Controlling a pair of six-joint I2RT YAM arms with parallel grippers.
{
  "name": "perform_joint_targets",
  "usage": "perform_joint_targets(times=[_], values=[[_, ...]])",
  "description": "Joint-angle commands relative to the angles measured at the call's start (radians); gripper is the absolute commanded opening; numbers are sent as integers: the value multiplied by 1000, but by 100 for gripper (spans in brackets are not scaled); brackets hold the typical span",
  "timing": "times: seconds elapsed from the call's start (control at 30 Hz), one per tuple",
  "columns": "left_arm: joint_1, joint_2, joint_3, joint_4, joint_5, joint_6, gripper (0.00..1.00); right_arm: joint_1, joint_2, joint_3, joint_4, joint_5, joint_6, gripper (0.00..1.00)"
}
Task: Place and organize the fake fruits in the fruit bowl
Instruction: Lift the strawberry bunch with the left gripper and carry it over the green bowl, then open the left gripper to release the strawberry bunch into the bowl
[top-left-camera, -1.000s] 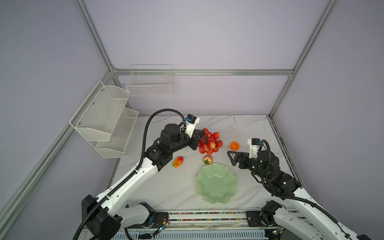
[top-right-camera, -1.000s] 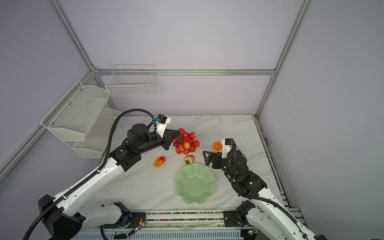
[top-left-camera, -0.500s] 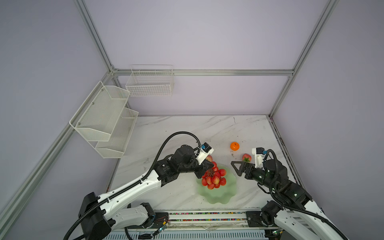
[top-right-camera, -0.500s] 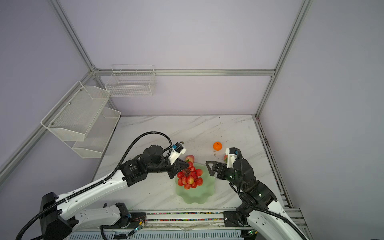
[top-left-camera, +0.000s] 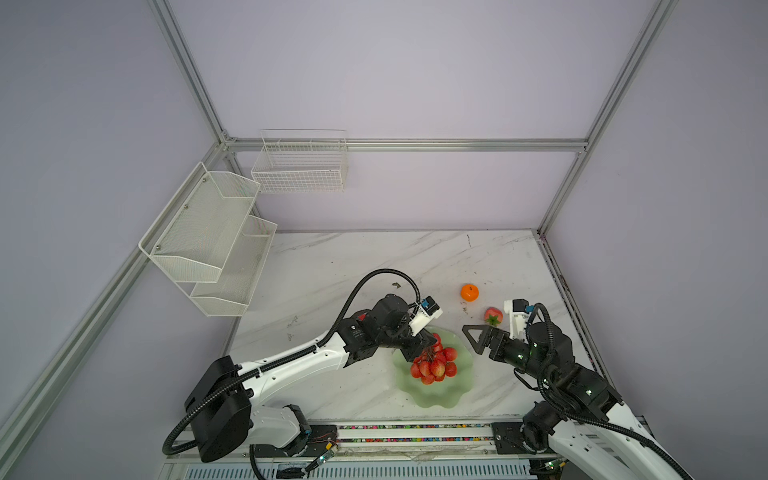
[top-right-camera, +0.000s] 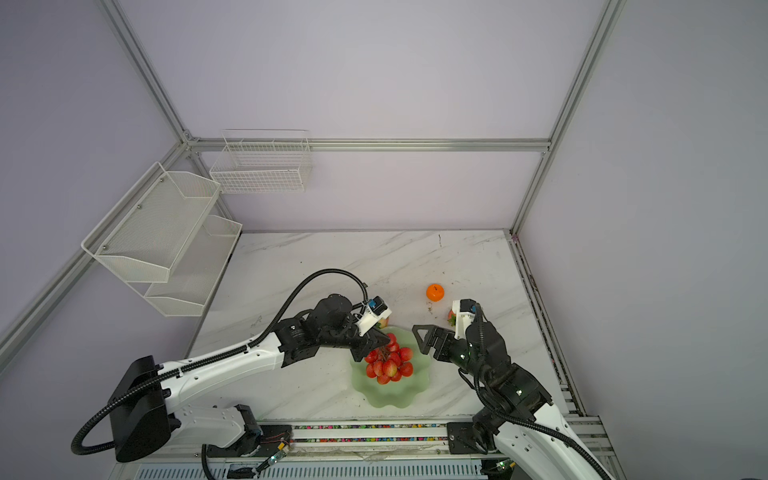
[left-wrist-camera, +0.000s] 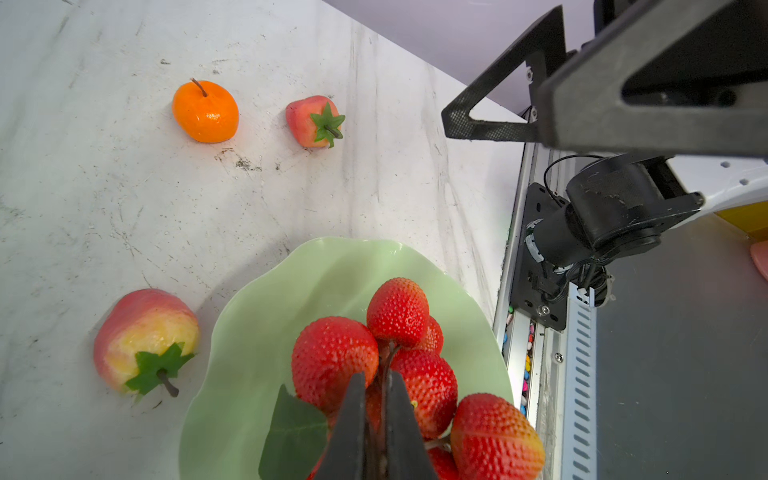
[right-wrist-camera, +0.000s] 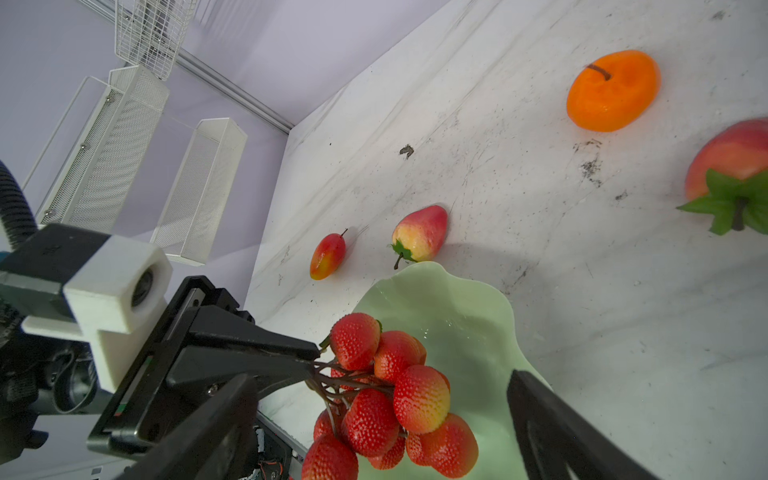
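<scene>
The red bunch already hangs inside the fruit bowl's rim, so my left gripper needs to go down slightly toward the hollow of the fruit bowl (top-left-camera: 440, 397) (left-wrist-camera: 249, 332) and let go of the red bunch's stem.
My left gripper (top-left-camera: 430, 347) (left-wrist-camera: 376, 378) is shut on the stem of the red bunch (top-left-camera: 434, 365) (right-wrist-camera: 390, 390), which hangs over the pale green fruit bowl (top-left-camera: 440, 397) (left-wrist-camera: 249, 332). Whether the bunch touches the bowl I cannot tell. My right gripper (top-left-camera: 476, 340) (right-wrist-camera: 378, 382) stands open and empty beside the bowl's right rim, facing the bunch. On the table lie the orange (top-left-camera: 469, 292) (left-wrist-camera: 205, 111), a strawberry (top-left-camera: 493, 316) (left-wrist-camera: 313, 121) next to my right wrist, a second strawberry (left-wrist-camera: 145, 338) (right-wrist-camera: 422, 232) by the bowl's far rim, and the mango (right-wrist-camera: 328, 255) further left.
White wire baskets (top-left-camera: 208, 241) hang on the left wall and another basket (top-left-camera: 299, 166) on the back wall. The marble table (top-left-camera: 374, 257) ends at a rail (top-left-camera: 415, 432) along the front. My left arm (top-left-camera: 299, 365) lies across the table's left half.
My left gripper carried the red bunch from the middle of the table forward to above the bowl, then held nearly still. My right gripper drew back a little to the right, staying open.
</scene>
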Motion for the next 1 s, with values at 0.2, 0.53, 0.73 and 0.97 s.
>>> perform_joint_targets(times=[0.2,0.53,0.73,0.97], values=[[-29,46,-35,67,37,33,0,5,27,-20,36,-12,5,97],[-39,67,-57,50,-7,35,22,5,61,-62,24,-94,-28,97],[-37,-13,-26,22,-66,36,39,6,119,-71,-20,-179,-64,97],[-2,-110,48,-19,-303,-11,57,5,224,-10,-40,-241,-139,97]])
